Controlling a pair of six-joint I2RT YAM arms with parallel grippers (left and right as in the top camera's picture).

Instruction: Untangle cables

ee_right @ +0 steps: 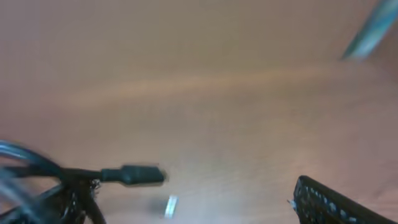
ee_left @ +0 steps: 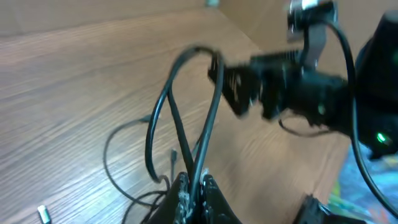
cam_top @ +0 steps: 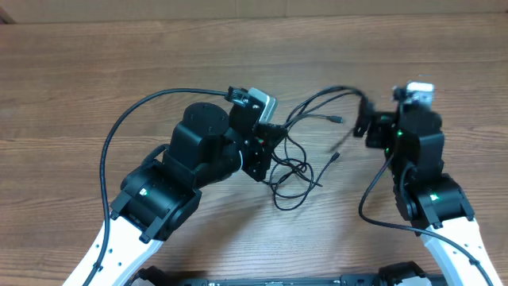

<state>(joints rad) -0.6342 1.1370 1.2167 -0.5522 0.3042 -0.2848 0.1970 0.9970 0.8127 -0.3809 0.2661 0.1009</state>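
Note:
My left gripper will next pull the strands off the loops, down over bare wood to its left in the overhead view, and release them.
The cables (cam_top: pixel 292 171) are thin black cords lying in loose loops on the wooden table between the arms. Two plug ends (cam_top: pixel 337 119) lie free to the right of the loops. My left gripper (cam_top: pixel 274 139) is shut on two strands; in the left wrist view they (ee_left: pixel 171 106) rise from its closed tips (ee_left: pixel 194 185) in a tall loop toward the right gripper (ee_left: pixel 239 84). My right gripper (cam_top: pixel 367 117) is open, its fingers (ee_right: pixel 329 199) wide apart in the right wrist view. A black plug (ee_right: pixel 134 175) sticks out beside its left finger, with nothing between the jaws.
Thick black arm wiring (cam_top: pixel 119 135) arcs over the table left of the left arm, and another length (cam_top: pixel 373 199) hangs beside the right arm. A small silvery piece (ee_right: pixel 170 206) lies on the wood below the right gripper. The table's far edge (cam_top: pixel 238 9) runs along the top.

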